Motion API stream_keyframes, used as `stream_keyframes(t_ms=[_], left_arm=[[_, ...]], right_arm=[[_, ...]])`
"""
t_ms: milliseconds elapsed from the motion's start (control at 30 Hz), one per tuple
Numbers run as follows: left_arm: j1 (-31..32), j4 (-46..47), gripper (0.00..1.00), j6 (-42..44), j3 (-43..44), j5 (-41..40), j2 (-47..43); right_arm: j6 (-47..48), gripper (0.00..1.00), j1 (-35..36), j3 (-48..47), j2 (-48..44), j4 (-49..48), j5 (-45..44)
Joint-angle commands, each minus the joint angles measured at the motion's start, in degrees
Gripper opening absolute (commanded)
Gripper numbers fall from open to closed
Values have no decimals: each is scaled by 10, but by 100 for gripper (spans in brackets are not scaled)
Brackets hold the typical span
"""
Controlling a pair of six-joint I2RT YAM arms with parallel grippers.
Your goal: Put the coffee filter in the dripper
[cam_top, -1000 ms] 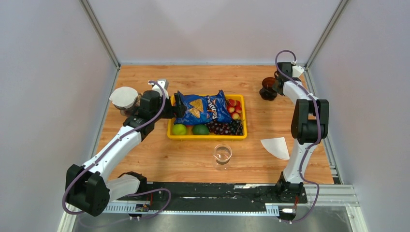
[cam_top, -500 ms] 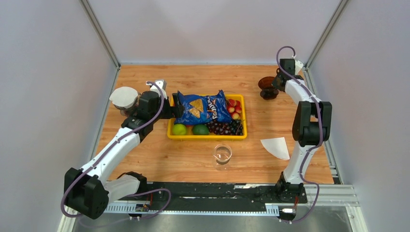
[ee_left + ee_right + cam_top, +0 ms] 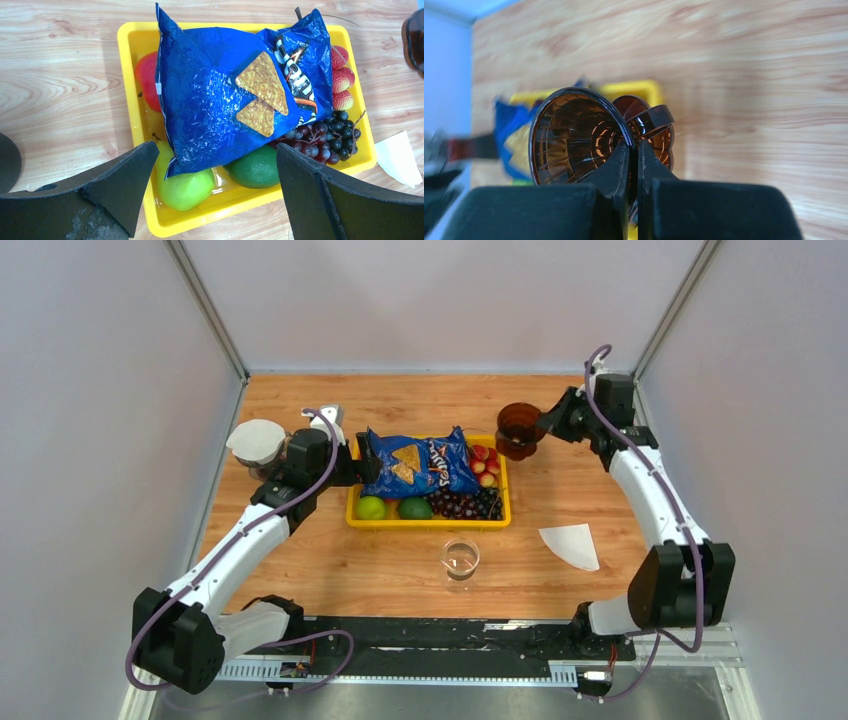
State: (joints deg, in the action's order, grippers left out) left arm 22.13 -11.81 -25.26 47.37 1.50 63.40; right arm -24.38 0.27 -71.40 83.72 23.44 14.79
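I will next swing my right gripper back and release the dripper on the clear glass (image 3: 461, 556), as it is nearer my base, left in the top view.
My right gripper (image 3: 545, 423) is shut on the rim of the brown translucent dripper (image 3: 517, 428) and holds it in the air, tilted, over the right end of the yellow tray. In the right wrist view the dripper (image 3: 574, 135) opens toward the camera, its wall pinched between the right gripper (image 3: 634, 145) jaws. The white coffee filter (image 3: 570, 544) lies flat on the table at the right front; the left wrist view shows the filter (image 3: 398, 159) at its right edge. My left gripper (image 3: 362, 462) stands open at the tray's left end, and the left gripper (image 3: 217, 146) holds nothing.
The yellow tray (image 3: 428, 521) holds a blue chip bag (image 3: 415, 465), green fruit, grapes and lychees. A clear glass (image 3: 460, 558) stands in front of the tray. A white round thing (image 3: 256, 440) sits on a dark object at the far left.
The right gripper closed on the dripper's rim, lifted it off the table at the back right and swung it left toward the tray. The left arm has not moved.
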Motion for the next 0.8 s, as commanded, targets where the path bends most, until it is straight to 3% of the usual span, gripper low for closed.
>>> stream_keyframes(t_ms=[0, 167, 300, 767], left_arm=[[2, 17, 100, -2, 10, 16, -8], [2, 24, 100, 0, 6, 27, -7], [2, 23, 100, 1, 7, 28, -5], [2, 19, 100, 1, 11, 37, 5]], right_arm=[[48, 0, 82, 24, -80, 17, 161], [104, 0, 217, 0, -114, 128, 138], [121, 0, 284, -9, -143, 179, 136], [152, 0, 371, 22, -176, 215, 170]])
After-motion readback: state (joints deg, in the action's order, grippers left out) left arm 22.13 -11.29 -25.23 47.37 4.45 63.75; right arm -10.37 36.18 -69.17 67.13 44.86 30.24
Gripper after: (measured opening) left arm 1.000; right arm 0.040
